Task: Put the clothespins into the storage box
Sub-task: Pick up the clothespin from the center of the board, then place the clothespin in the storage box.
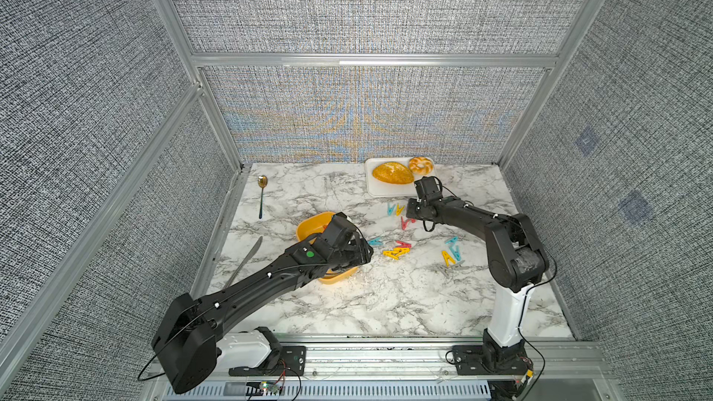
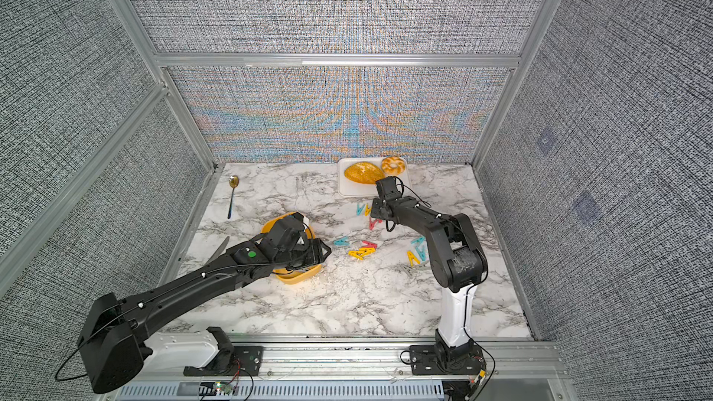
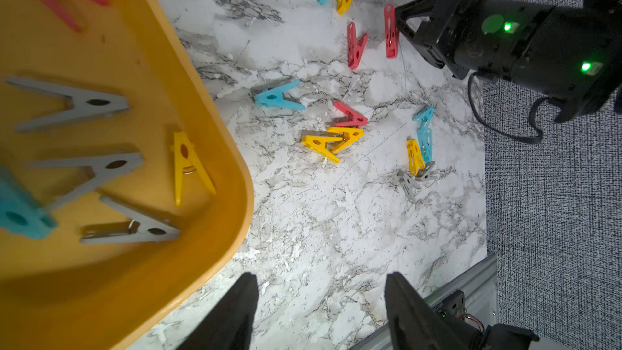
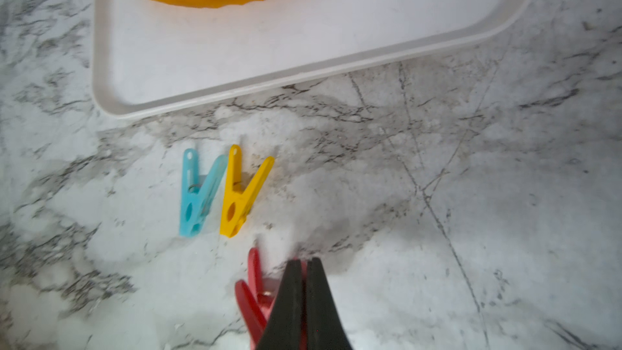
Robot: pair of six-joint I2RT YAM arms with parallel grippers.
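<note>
Other clothespins already lie inside the storage box (image 1: 308, 225). My right gripper will next rise from the table, carry the red clothespin across over it and let go.
The yellow-orange storage box (image 1: 308, 225) (image 2: 297, 277) (image 3: 205, 112) sits left of the table's middle, mostly under my left arm. In the left wrist view it holds several clothespins: grey ones (image 3: 77, 102), a yellow one (image 3: 186, 163), a teal one and a red one. My left gripper (image 1: 364, 252) (image 3: 319, 297) hovers open and empty by the box's right edge. Loose clothespins lie to the right: a teal and yellow pair (image 1: 395, 209) (image 4: 215, 193), a red and yellow cluster (image 1: 397, 250) and a teal and yellow group (image 1: 451, 252). My right gripper (image 1: 409, 219) (image 4: 304, 264) is shut on a red clothespin (image 3: 390, 31), and another red one (image 4: 255, 291) lies beside it.
A white tray (image 1: 376, 190) (image 4: 269, 75) at the back right carries a bread loaf (image 1: 391, 173) and a bun (image 1: 420, 163), just behind the right gripper. At the back left lies a spoon (image 1: 262, 194). A knife (image 1: 247, 260) lies left of the box. Fabric walls close three sides.
</note>
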